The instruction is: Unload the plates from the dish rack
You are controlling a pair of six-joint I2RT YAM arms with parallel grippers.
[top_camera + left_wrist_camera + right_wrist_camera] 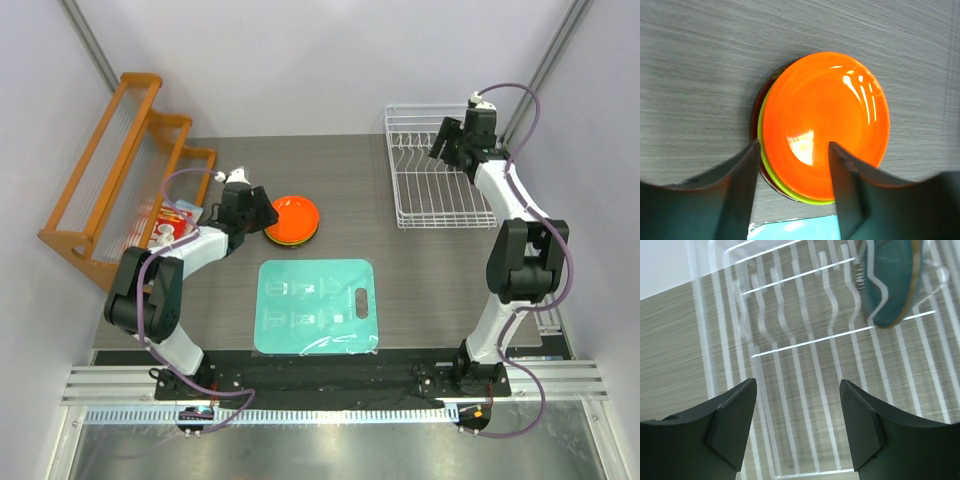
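Observation:
The upright edge of the blue-teal plate's near rim (pixel 899 314) is below, toward the right in the wrist view, so my right gripper should next shift over and lower astride it.
An orange plate (pixel 825 120) lies on top of a stack with a lime green plate (pixel 771 172) and a dark red plate (pixel 754 125) under it, on the table left of centre (pixel 292 217). My left gripper (pixel 792 150) stands open over the stack's left rim, one finger on each side of the edge (pixel 262 212). My right gripper (pixel 797 390) hangs open above the white wire dish rack (pixel 790 340) at the back right (pixel 440 185). A blue-teal plate (pixel 890 280) stands upright in the rack, beyond and to the right of the right fingers.
A teal rectangular mat (pixel 315 305) lies at the middle front, just below the plate stack. An orange wooden slanted rack (pixel 115 170) stands at the far left, with a red and white packet (pixel 172 220) at its foot beside the left arm.

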